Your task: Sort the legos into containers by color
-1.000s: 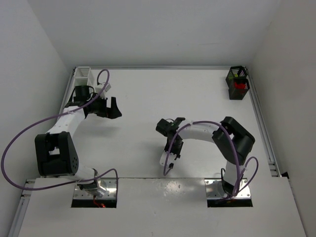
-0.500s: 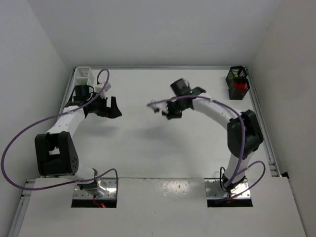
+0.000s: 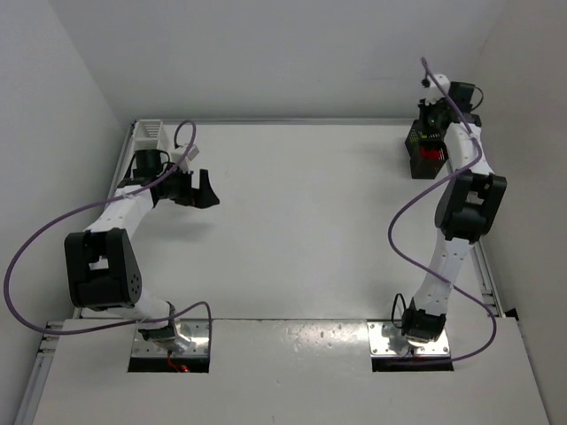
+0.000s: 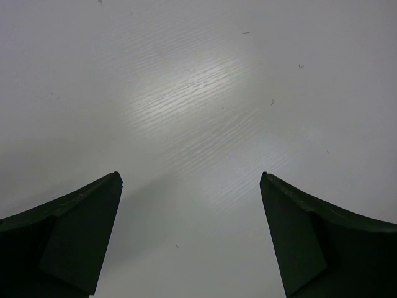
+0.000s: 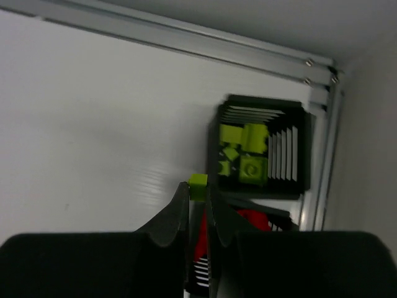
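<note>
The lego in my right gripper shifts toward the right in the wrist view next, over the lime legos in the black container's far section, and gets released there.
My right gripper is shut on a small lime lego, pinched at the fingertips. It hangs just left of the black slatted container in the far right corner. The far section of that container holds several lime legos, and the nearer section shows red legos. From above, the right gripper is over the black container. My left gripper is open above the bare tabletop, its fingers wide apart with nothing between them. The white container stands in the far left corner.
A metal rail runs along the table's far edge, and another rail runs down the right side next to the black container. The walls close in on the right corner. A purple cable loops off the left arm.
The right arm has swung from the middle of the table out to the far right corner, over the black container, with its jaws closed. The left arm has stayed put.
</note>
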